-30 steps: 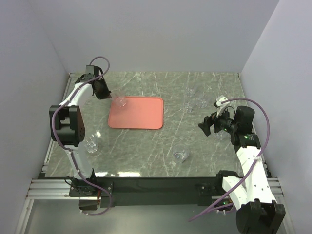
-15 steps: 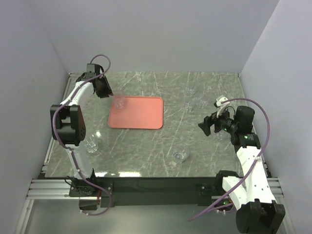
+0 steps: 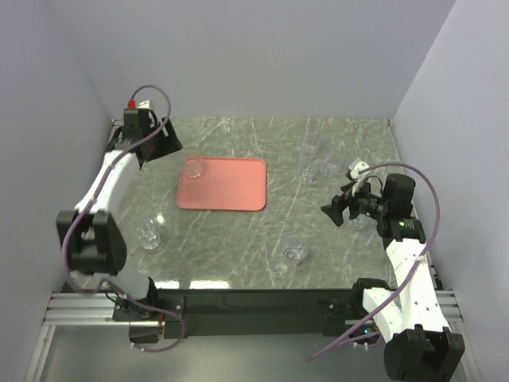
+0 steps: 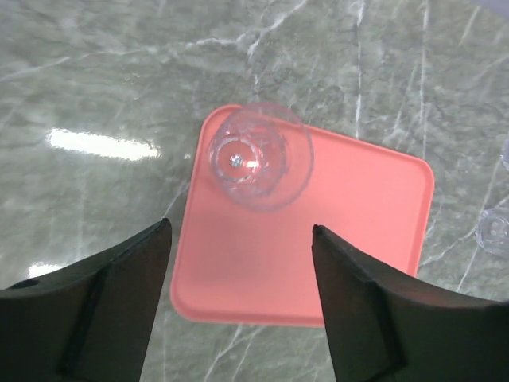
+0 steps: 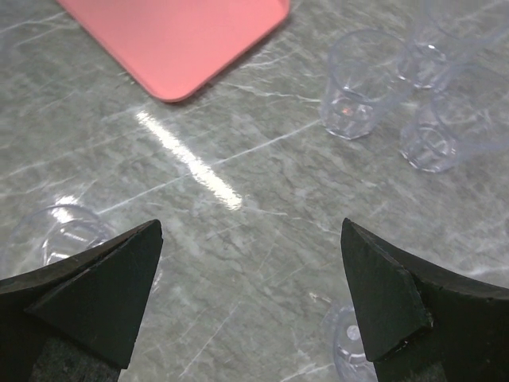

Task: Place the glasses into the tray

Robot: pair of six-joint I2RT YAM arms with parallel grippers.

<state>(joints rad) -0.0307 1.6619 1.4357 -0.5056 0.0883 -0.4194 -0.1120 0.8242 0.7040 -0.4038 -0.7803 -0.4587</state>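
Note:
My right gripper next moves across, back and down to the front-centre glass alone outside the tray (image 3: 231,189), its open fingers straddling that glass's far rim.
The salmon-pink tray (image 3: 231,189) lies left of the table's middle. One clear glass (image 3: 194,168) stands upright in its far-left corner. My left gripper (image 3: 169,143) hovers open, up and to the left of that glass, holding nothing. In the left wrist view the glass (image 4: 261,155) sits on the tray (image 4: 358,215) beyond my spread gripper (image 4: 238,232). My right gripper (image 3: 334,209) is open and empty over the table on the right. Its wrist view shows three glasses (image 5: 358,83) ahead at the upper right, the tray's corner (image 5: 175,40), and a glass (image 5: 350,354) under the right finger.
More loose glasses stand on the marble table: one near the left arm (image 3: 147,235), one at front centre (image 3: 294,252), a cluster at the back right (image 3: 316,169), one by the right wrist (image 3: 358,221). White walls close the left, back and right.
My left gripper opened, let go of the glass in the tray's far-left corner, and drew back up and to the left. The right arm hardly moved.

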